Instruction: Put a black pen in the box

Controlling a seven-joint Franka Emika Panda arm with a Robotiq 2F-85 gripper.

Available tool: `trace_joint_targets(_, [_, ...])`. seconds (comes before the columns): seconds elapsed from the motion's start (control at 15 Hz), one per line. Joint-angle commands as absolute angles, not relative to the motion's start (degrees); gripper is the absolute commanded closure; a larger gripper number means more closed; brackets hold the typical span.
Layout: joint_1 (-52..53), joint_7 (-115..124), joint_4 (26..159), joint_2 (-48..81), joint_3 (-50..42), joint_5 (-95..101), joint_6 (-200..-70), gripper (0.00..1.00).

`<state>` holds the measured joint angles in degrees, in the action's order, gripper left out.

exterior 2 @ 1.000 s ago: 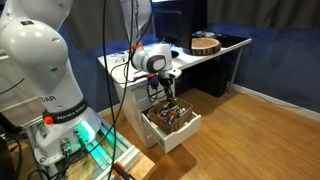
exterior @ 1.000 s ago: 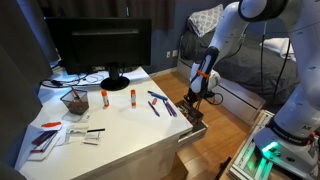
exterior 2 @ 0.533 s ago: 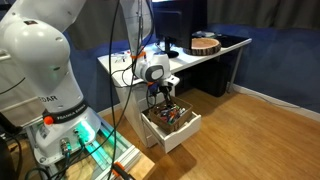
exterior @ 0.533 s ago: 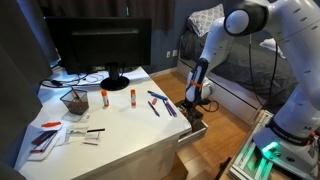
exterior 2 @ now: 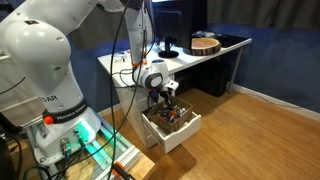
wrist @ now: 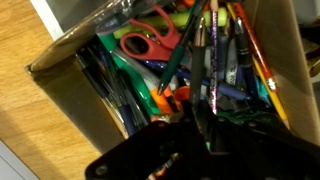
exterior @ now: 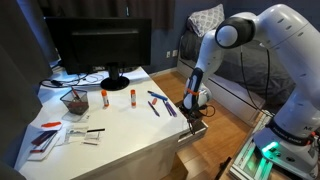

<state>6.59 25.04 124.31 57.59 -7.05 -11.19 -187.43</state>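
My gripper stays low above the crammed pens next and then spreads its fingers, so that the black pen gets into the open box (exterior: 197, 127).
The box (exterior: 197, 127) stands open against the table's side and also shows in an exterior view (exterior 2: 176, 137). In the wrist view its pale wall (wrist: 60, 85) encloses a dark interior crammed with pens and scissors. My gripper (exterior: 193, 108) hangs low over the box, its fingertips just above the contents in an exterior view (exterior 2: 166, 101). In the wrist view the gripper (wrist: 205, 122) is shut on a slim black pen (wrist: 210, 60), which points down among the other pens.
A monitor (exterior: 100, 45) stands at the back of the white table (exterior: 120, 125). On the table are a mesh cup (exterior: 73, 101), two glue sticks (exterior: 104, 97), blue pens (exterior: 155, 103) and another dark pen (exterior: 93, 130) by papers. Red scissors (wrist: 145, 42) lie in the box.
The arm has folded lower and the gripper has come down toward the box with the black pen held in it. Nothing on the table has moved.
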Motion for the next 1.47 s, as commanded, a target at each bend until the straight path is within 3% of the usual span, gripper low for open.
trace_joint_targets(0.0, [7.0,21.9,121.1,61.1,-6.0,-13.3,-189.1,0.97])
trace_joint_targets(0.2, [7.1,20.8,120.0,62.0,-5.8,-13.2,-188.9,0.97])
trace_joint_targets(0.27, [7.4,20.6,120.0,61.8,-6.1,-13.3,-189.0,0.63])
trace_joint_targets(0.4, [7.1,20.1,120.8,60.3,-5.8,-13.2,-188.0,0.57])
trace_joint_targets(0.93, [3.6,15.8,131.3,42.8,-2.5,-11.6,-181.2,0.02])
trace_joint_targets(1.4, [3.4,13.7,142.6,23.0,-4.2,-10.4,-169.7,0.00])
